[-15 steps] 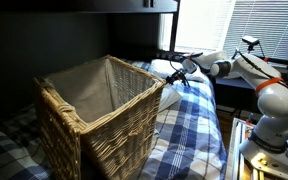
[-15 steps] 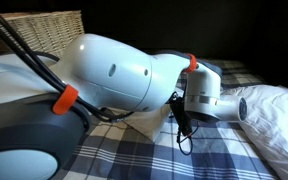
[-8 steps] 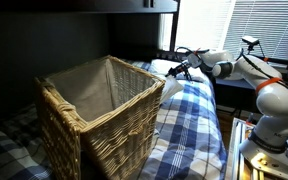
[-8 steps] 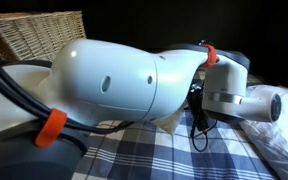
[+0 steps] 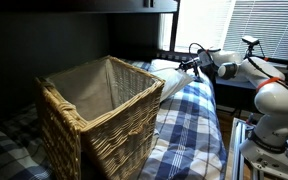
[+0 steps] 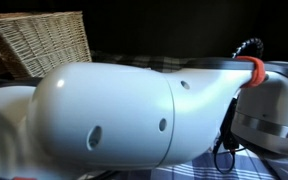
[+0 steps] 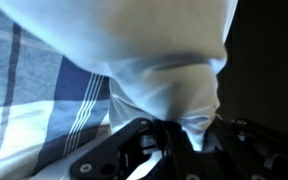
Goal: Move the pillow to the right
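Observation:
I will pull the fold with my gripper toward the bed's end by the window and let it go, because the pillow [image 5: 166, 67] still trails toward the wicker basket.
The white pillow [image 7: 134, 45] fills the top of the wrist view, creased and bunched where it narrows toward my fingers. My gripper [image 7: 189, 128] is shut on a fold of the pillow's lower end. In an exterior view the gripper [image 5: 191, 66] is at the far end of the bed, past the wicker basket, with the pillow [image 5: 166, 67] showing as a white patch beside it. In the exterior view filled by my arm, the pillow and fingers are hidden behind the arm [image 6: 134, 115].
A large wicker basket [image 5: 94, 115] with beige lining stands on the blue-and-white plaid blanket [image 5: 189, 130]; it also shows in an exterior view [image 6: 44, 40]. A window with blinds [image 5: 239, 25] is behind the arm. The blanket lies under the pillow [image 7: 34, 95].
The gripper has moved farther along the bed away from the basket, with the pillow in it. The arm now covers nearly the whole close exterior view, hiding the pillow there.

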Motion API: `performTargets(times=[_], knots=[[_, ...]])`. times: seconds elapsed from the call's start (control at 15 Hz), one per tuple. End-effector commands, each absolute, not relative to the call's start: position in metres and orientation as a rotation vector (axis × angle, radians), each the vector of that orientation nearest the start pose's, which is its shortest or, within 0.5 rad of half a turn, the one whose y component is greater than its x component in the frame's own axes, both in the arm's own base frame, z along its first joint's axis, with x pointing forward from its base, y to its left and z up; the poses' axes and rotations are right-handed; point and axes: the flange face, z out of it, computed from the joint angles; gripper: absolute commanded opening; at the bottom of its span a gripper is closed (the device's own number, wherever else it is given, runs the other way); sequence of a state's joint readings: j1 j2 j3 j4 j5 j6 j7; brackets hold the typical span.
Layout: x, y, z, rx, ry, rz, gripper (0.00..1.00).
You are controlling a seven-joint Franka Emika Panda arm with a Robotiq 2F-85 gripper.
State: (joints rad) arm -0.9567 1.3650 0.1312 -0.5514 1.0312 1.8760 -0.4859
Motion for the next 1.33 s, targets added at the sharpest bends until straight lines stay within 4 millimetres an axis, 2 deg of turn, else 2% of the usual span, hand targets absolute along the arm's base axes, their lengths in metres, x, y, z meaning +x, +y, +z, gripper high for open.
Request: performTargets(times=[0.0, 0.27, 0.53, 0.8, 1.0, 1.07, 1.13, 1.27], knots=[[0.513, -0.648, 0.213, -1.854, 0.992, -0.952, 0.04], [0.469, -0.689, 0.217, -1.785, 1.130, -1.068, 0.04], [0.433, -0.719, 0.218, -1.713, 1.258, -1.191, 0.04], [0.408, -0.738, 0.215, -1.633, 1.383, -1.303, 0.04], [0.406, -0.742, 0.211, -1.575, 1.457, -1.398, 0.04], [0.411, -0.740, 0.211, -1.550, 1.460, -1.430, 0.42], [0.417, -0.737, 0.211, -1.550, 1.444, -1.448, 0.44], [0.445, -0.719, 0.210, -1.645, 1.330, -1.411, 0.58]])
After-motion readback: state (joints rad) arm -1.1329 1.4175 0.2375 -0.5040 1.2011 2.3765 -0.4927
